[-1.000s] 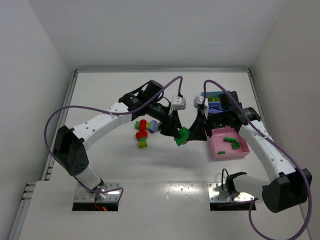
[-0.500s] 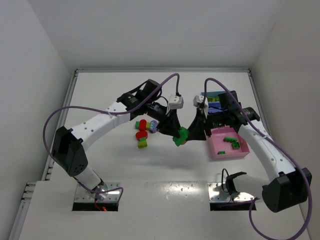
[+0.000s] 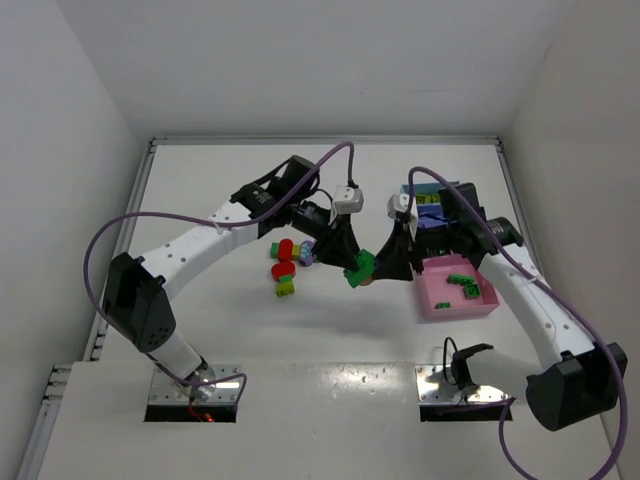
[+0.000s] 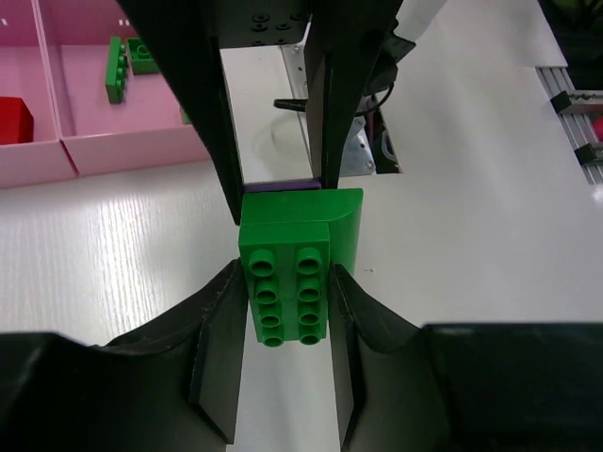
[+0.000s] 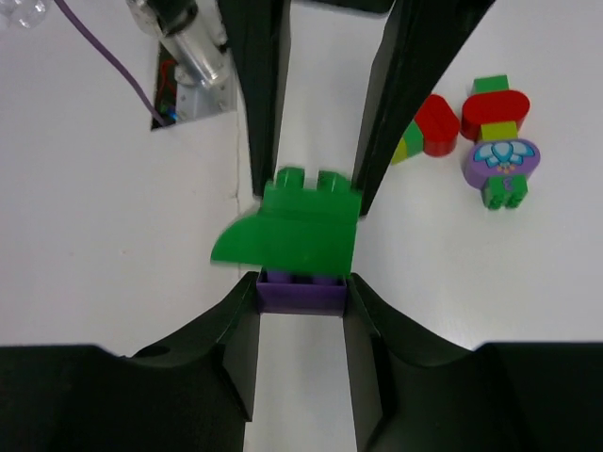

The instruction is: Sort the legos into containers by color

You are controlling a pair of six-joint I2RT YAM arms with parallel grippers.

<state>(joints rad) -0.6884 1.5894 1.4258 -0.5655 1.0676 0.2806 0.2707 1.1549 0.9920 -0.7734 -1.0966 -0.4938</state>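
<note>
The robot's right gripper needs to pull the purple brick off the green brick next, as purple studs already show in the gap, then move the purple brick outward over the blue tray's near section (image 3: 431, 215) and let go of it.
A green brick (image 3: 360, 267) with a curved side hangs above mid-table between both grippers. My left gripper (image 3: 350, 264) is shut on it; its studs show between the pads (image 4: 297, 268). My right gripper (image 3: 378, 268) is shut on a purple brick (image 5: 301, 294) stuck under the green brick (image 5: 301, 231); purple studs show in a thin gap between them. The purple brick barely shows in the left wrist view (image 4: 281, 186). A pink tray (image 3: 452, 310) at right holds green bricks (image 3: 462, 283).
Loose red, yellow-green and purple bricks (image 3: 286, 262) lie left of the grippers; they also show in the right wrist view (image 5: 490, 132). A blue tray (image 3: 430, 200) stands behind the pink one. A second pink tray holds a red brick (image 4: 11, 118).
The left gripper has closed on the joined bricks; the right one keeps its hold. The left wrist has risen and swung a little toward the back; the green brick has shifted only slightly.
</note>
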